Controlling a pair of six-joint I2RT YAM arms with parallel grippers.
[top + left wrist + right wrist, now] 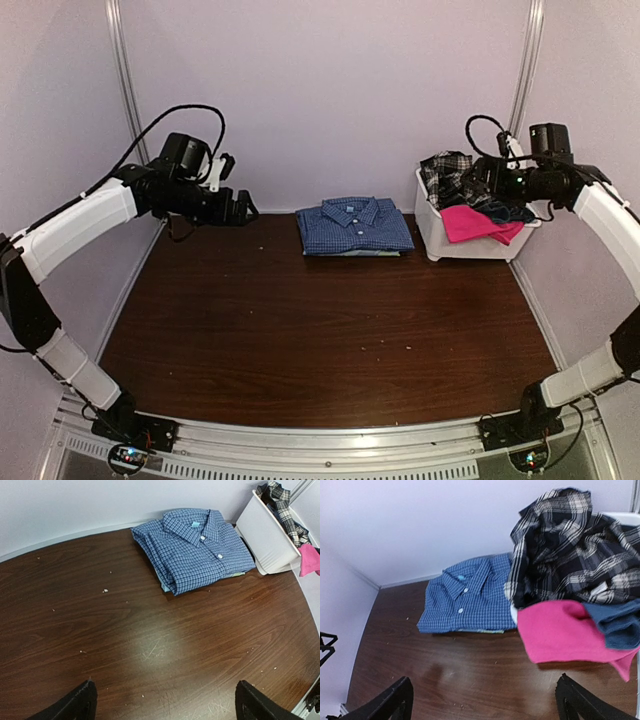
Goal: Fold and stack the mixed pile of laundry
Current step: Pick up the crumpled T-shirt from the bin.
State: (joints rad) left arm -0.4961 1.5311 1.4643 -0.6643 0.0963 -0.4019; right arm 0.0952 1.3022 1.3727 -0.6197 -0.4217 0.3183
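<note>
My right gripper tilts down and lowers onto the dark blue piece (512, 212) (620, 623) below it next, because that cloth rests uncovered over the pink piece.
The laundry pile fills a white bin (436, 236) at the back right: a black-and-white plaid shirt (447, 172) on top, a bright pink piece (475, 222) hanging over the front rim, and a dark blue piece (512, 212) beside it. A folded blue checked shirt (355, 226) lies at the back centre, with a pale layer's edge (164, 586) under it. My right gripper (480, 183) hovers open over the bin, above the pink piece (560, 630) and plaid shirt (565, 550). My left gripper (243, 208) is raised at the back left, open and empty.
The dark wooden table (320, 340) carries scattered crumbs (105, 590). Pale walls close in the back and both sides, with metal posts (125, 80) in the corners. The bin (262, 535) stands right of the folded shirt (195, 545), close to it.
</note>
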